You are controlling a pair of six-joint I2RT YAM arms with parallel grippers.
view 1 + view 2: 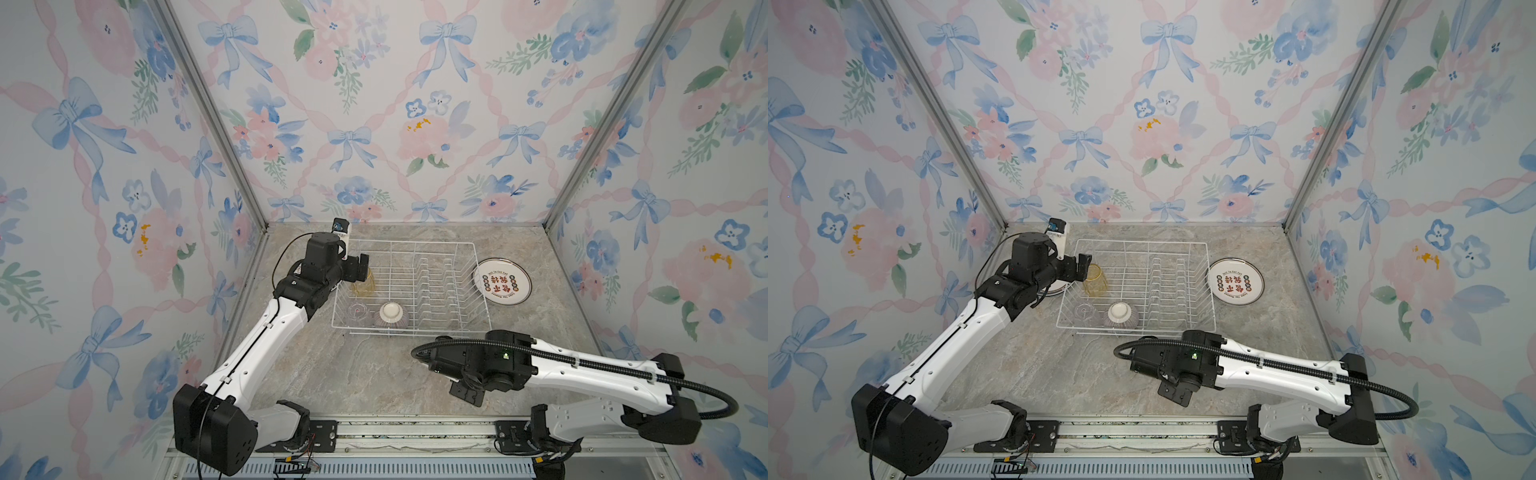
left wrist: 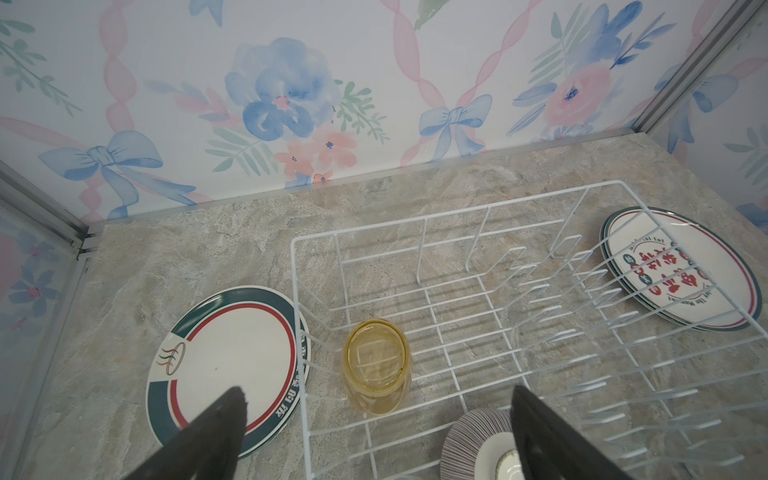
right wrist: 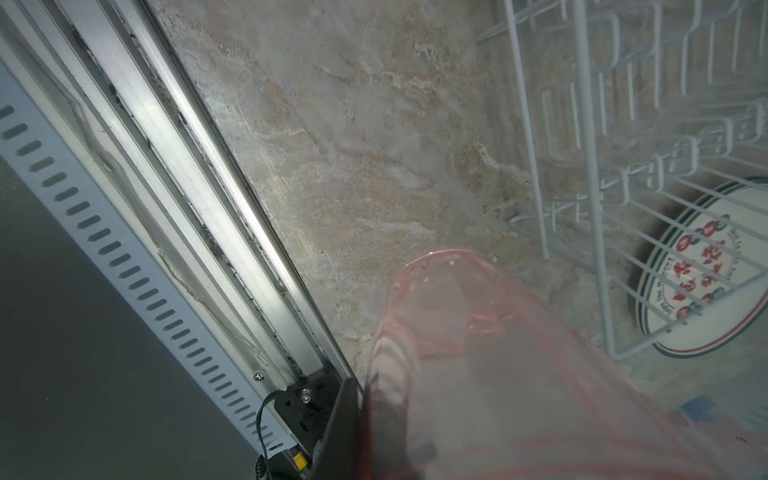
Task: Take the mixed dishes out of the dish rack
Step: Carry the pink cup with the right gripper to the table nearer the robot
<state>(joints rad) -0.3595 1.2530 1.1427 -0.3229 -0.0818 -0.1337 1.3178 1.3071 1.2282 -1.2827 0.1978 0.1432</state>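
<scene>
The robot will use its right gripper to carry the tumbler outward from the metal bar, lower it and let go of it on bare tabletop point(image 3: 448, 220) beside the rack.
The white wire dish rack point(image 1: 415, 243) point(image 1: 1142, 242) point(image 2: 457, 212) stands at the back of the table. Inside it are a yellow tumbler point(image 1: 365, 286) point(image 1: 1095, 282) point(image 2: 376, 365), an upturned clear tumbler point(image 1: 358, 313) point(image 1: 1086, 313) and an upturned ribbed purplish bowl point(image 1: 391, 316) point(image 1: 1121, 318) point(image 2: 473, 440). My left gripper point(image 1: 357, 266) point(image 1: 1081, 266) point(image 2: 378, 392) hangs open well above the rack's left side, touching nothing. My right gripper point(image 3: 365, 415) is shut on the wall of a pink tumbler point(image 3: 478, 332), low over the table in front of the rack. Its arm point(image 1: 478, 365) hides both in the top views.
A red-lettered plate point(image 1: 502, 281) point(image 1: 1235, 281) point(image 2: 681, 270) point(image 3: 706, 282) lies flat on the table right of the rack. Green-rimmed plates point(image 2: 232, 361) point(image 1: 1054, 289) lie left of it, partly under my left arm. The metal front rail point(image 3: 187, 166) runs close to the right gripper.
</scene>
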